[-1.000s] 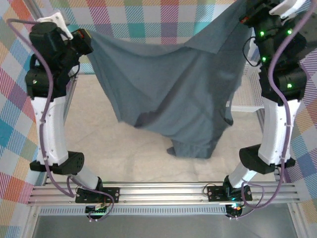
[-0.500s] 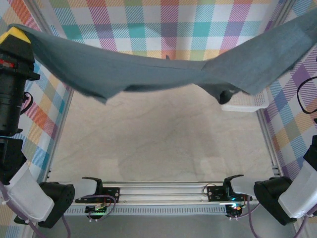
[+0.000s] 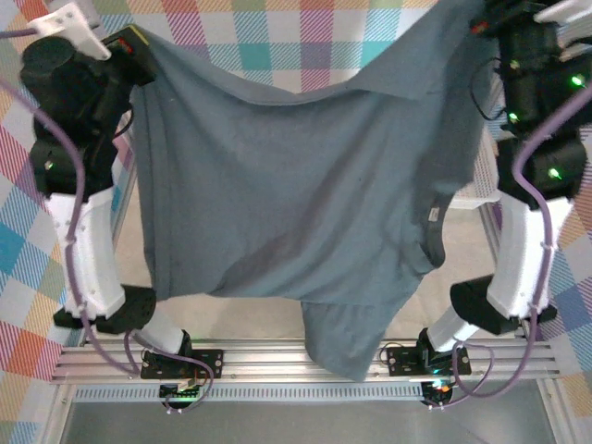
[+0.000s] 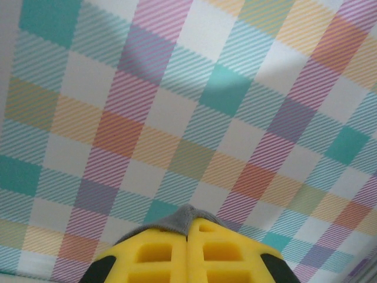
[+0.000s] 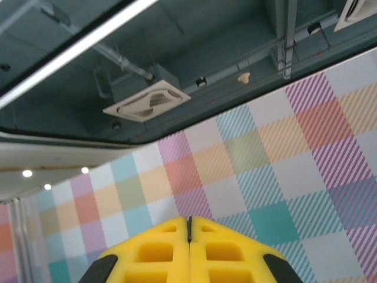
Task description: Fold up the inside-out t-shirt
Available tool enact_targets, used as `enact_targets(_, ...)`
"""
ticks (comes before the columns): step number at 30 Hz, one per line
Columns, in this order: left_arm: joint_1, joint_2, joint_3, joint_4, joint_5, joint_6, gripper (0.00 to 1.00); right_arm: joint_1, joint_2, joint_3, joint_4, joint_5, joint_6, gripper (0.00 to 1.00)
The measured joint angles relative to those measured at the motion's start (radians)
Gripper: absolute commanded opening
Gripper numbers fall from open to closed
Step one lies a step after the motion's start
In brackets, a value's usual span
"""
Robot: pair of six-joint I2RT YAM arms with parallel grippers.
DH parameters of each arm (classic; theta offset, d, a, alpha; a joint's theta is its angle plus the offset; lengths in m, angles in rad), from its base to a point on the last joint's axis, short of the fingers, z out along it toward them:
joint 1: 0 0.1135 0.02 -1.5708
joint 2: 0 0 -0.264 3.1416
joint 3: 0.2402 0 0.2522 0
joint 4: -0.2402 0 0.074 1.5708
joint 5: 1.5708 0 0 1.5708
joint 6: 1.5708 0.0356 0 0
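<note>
The shirt still hangs spread; my left gripper should lower its corner back over the pale table to release.
The inside-out t-shirt (image 3: 296,185), plain slate blue-grey, hangs spread in the air between both arms, and its lowest flap (image 3: 351,342) droops over the near rail. My left gripper (image 3: 139,39) is shut on its top left corner and my right gripper (image 3: 481,23) on its top right corner. In the left wrist view the yellow fingers (image 4: 159,253) are pressed together, with a nub of grey cloth (image 4: 179,218) pinched at the tip of the left gripper (image 4: 188,223). In the right wrist view the right gripper (image 5: 189,223) is shut, a thin dark sliver showing in its seam.
A white mesh basket (image 3: 470,192) shows at the right behind the shirt's edge. The pale table (image 3: 139,213) lies below, and the aluminium rail (image 3: 277,356) with both arm bases runs along the near edge. Checked curtains (image 3: 305,37) wall in the cell.
Half a second ago the arms were swung wide and the shirt was stretched flat and high. Now both arms stand upright again and the shirt hangs down, spread wider than a second ago.
</note>
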Motion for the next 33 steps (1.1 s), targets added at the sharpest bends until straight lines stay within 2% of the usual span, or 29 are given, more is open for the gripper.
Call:
enact_targets(3, 0.004, 0.076, 0.071, 0.002, 0.016, -0.004, 0.00, 0.000, 0.068, 0.034, 0.023, -0.029, -0.005, 0.00)
enact_targets(6, 0.009, 0.087, 0.112, 0.021, 0.027, -0.007, 0.00, 0.000, 0.083, 0.050, 0.045, -0.055, -0.008, 0.00)
enact_targets(11, 0.013, 0.038, 0.138, 0.068, 0.031, -0.002, 0.00, 0.000, 0.044, 0.066, 0.087, -0.078, -0.007, 0.00)
enact_targets(14, 0.013, -0.018, 0.078, 0.087, 0.031, 0.007, 0.00, 0.000, -0.011, 0.032, 0.082, -0.094, -0.012, 0.00)
enact_targets(17, 0.013, -0.128, -0.152, 0.137, 0.043, 0.024, 0.00, 0.000, -0.114, -0.121, 0.043, -0.095, -0.018, 0.00)
enact_targets(20, 0.016, -0.274, -0.574, 0.263, 0.088, 0.031, 0.00, 0.000, -0.296, -0.527, 0.058, -0.101, -0.007, 0.00)
enact_targets(22, 0.019, -0.344, -0.858, 0.362, 0.126, 0.024, 0.00, 0.000, -0.414, -0.866, 0.102, -0.102, 0.031, 0.00)
enact_targets(25, 0.019, -0.360, -1.218, 0.482, 0.177, -0.024, 0.00, 0.000, -0.483, -1.284, 0.107, -0.102, 0.135, 0.00)
enact_targets(27, 0.019, -0.352, -1.413, 0.501, 0.191, -0.069, 0.00, 0.000, -0.460, -1.475, 0.057, -0.106, 0.214, 0.00)
enact_targets(29, 0.019, -0.360, -1.574, 0.504, 0.192, -0.124, 0.00, 0.000, -0.447, -1.614, -0.042, -0.109, 0.297, 0.00)
enact_targets(33, 0.019, -0.438, -1.708, 0.495, 0.172, -0.204, 0.00, 0.000, -0.525, -1.673, -0.197, -0.067, 0.478, 0.00)
